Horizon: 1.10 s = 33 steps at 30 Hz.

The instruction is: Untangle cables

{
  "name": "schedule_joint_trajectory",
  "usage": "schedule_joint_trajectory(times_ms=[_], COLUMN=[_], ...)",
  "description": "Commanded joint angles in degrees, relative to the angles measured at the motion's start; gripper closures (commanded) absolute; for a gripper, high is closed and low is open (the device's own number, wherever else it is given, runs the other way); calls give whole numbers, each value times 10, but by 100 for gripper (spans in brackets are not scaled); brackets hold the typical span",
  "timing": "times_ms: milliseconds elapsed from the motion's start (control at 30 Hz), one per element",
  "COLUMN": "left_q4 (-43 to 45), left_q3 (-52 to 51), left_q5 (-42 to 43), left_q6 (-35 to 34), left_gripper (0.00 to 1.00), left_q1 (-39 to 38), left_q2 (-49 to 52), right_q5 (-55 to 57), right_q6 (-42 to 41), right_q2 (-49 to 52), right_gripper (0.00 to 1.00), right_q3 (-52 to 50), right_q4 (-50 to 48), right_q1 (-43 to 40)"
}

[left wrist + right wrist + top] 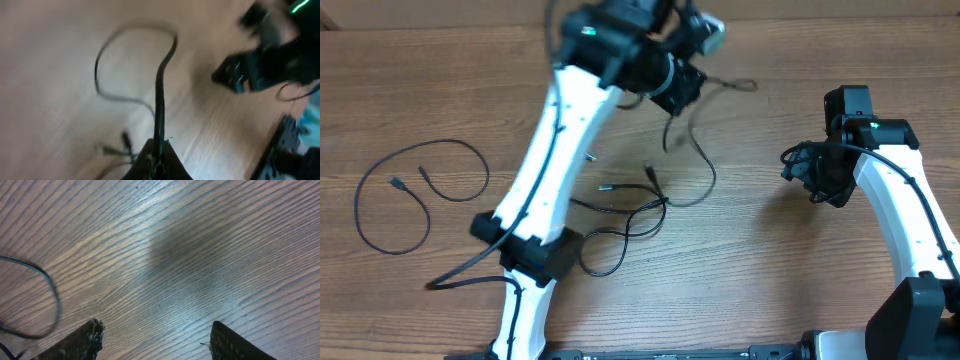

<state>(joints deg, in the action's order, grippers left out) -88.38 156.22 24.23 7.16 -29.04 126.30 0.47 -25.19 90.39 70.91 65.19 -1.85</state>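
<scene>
The left gripper will swing to the left in the overhead view next, toward the separate black cable, to release there, because its cable trails into the tangle.
In the overhead view my left gripper (673,98) is raised over the far middle of the table. It is shut on one of the thin black cables (705,165). In the left wrist view this cable (160,100) runs straight up from the closed fingertips (160,147), then loops back to the left. Its lower part trails into a loose tangle of cables (620,215) with small plug ends at mid-table. My right gripper (812,172) is open at the right, and the right wrist view shows bare wood between its fingers (90,337). A cable loop (54,300) lies left of them.
A separate black cable (448,143) lies in loose loops at the left of the wooden table. The left arm's white link (555,150) crosses the table diagonally above the tangle. The right arm's base (910,310) stands at the near right corner.
</scene>
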Motion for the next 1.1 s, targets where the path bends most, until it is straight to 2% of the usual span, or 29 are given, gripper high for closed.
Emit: schedule_joint_trajectory(times_ms=[0, 133, 267, 367, 567, 700, 767, 833, 867, 967, 1067], left_q4=[-40, -50, -46, -84, -84, -84, -84, -84, -84, -84, -70], left_q3=[201, 237, 237, 237, 184, 68, -81, -165, -253, -348, -392], left_q5=[-8, -61, -79, -180, -190, -222, -258, -276, -315, -383, -399], left_q6=[-45, -100, -105, -164, -183, -183, -188, -204, -240, -301, -320], left_gripper=[96, 96, 96, 96, 96, 96, 96, 96, 96, 96, 96], left_q1=[67, 175, 311, 419, 494, 524, 548, 563, 580, 602, 609], left_q2=[-9, -42, -89, -107, -129, -190, -275, -322, -367, -404, -399], right_q5=[9, 9, 9, 9, 9, 9, 9, 9, 9, 9, 9], right_q6=[2, 2, 2, 2, 2, 2, 1, 1, 1, 1, 1], right_q2=[-2, -2, -2, -2, -2, -2, -2, -2, -2, -2, -2], right_gripper=[32, 33, 33, 34, 34, 34, 35, 35, 36, 35, 35], right_q3=[-5, -5, -5, -5, -5, -5, -5, -5, -5, -5, -5], right_q4=[-2, -2, -2, -2, 5, 5, 5, 5, 5, 5, 5], right_q1=[-1, -1, -1, -1, -1, -1, -1, -1, -1, -1, -1])
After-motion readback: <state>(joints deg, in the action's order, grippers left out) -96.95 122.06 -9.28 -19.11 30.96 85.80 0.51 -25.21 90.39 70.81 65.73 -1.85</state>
